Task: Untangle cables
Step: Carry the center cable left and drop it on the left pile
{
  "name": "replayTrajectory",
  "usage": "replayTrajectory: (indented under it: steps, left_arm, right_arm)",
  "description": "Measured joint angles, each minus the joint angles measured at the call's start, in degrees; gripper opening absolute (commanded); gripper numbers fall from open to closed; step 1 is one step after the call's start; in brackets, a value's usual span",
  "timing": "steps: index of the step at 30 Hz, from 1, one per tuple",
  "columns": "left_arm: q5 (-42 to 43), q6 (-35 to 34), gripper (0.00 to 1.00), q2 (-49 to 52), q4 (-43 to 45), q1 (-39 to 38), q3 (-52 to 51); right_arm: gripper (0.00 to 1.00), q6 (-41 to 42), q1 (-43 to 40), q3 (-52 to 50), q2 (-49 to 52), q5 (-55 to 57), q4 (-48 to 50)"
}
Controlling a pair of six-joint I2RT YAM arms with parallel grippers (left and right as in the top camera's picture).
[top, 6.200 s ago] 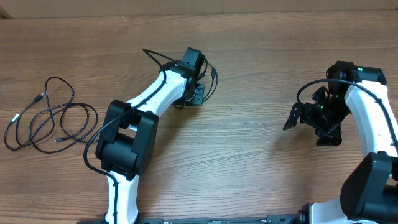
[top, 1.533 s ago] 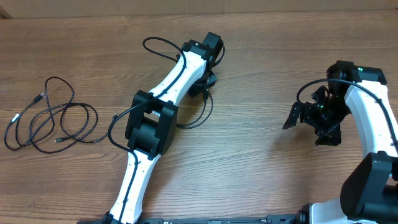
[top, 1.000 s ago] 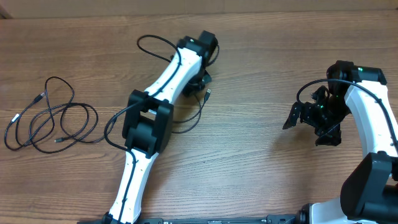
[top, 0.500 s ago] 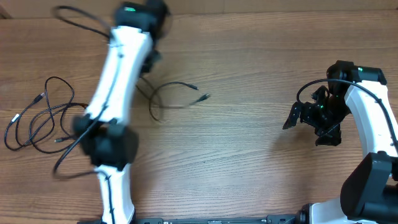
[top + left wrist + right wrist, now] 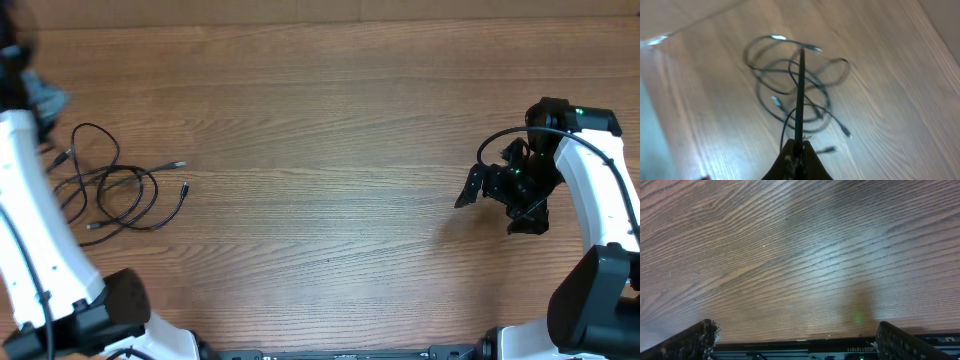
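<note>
My left gripper holds the cord hanging over the pile of loops, so it will carry it a little farther left in the overhead view before releasing it onto that pile.
The cables (image 5: 108, 178) are thin black cords with small plug ends, lying in a loose looped bundle at the table's left. My left gripper (image 5: 38, 100) is blurred at the far left edge, just above and left of the bundle. In the left wrist view it (image 5: 797, 147) is shut on one black cord that hangs from the jaws over the bundle (image 5: 801, 80). My right gripper (image 5: 488, 188) is open and empty over bare wood at the right; its fingers (image 5: 795, 345) stand wide apart in the right wrist view.
The wooden table (image 5: 330, 150) spans the whole view. The left arm's white links (image 5: 40, 250) run down the left edge beside the bundle. The right arm (image 5: 600, 190) occupies the right edge.
My left arm has swung fast from the table's upper middle to the far left, dragging one cord with it. That cord now hangs over the bundle. The right arm has not moved.
</note>
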Motion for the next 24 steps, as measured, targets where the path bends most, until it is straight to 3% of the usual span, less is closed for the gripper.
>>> replayTrajectory:
  steps: [7,14,21,22,23,24]
  left_arm:
    - [5.6,6.1,0.04,-1.0,-0.1,14.8,0.0]
    - [8.2,7.3,0.04,-0.9,0.9,15.4,0.0]
    - [8.6,8.0,0.04,1.8,7.8,15.4,0.0]
    - [8.6,8.1,0.09,2.3,8.7,15.4,0.0]
    - [8.7,8.1,0.24,3.0,9.7,15.4,0.0]
    - [8.9,8.2,0.50,3.6,10.6,15.4,0.0]
  right_arm:
    - [1.00,0.0,0.0,0.0,0.0,0.0,0.0]
    - [1.00,0.0,0.0,0.0,0.0,0.0,-0.8]
    - [1.00,0.0,0.0,0.0,0.0,0.0,-0.8]
    - [1.00,0.0,0.0,0.0,0.0,0.0,-0.9]
    - [1.00,0.0,0.0,0.0,0.0,0.0,-0.9]
    - [1.00,0.0,0.0,0.0,0.0,0.0,-0.9]
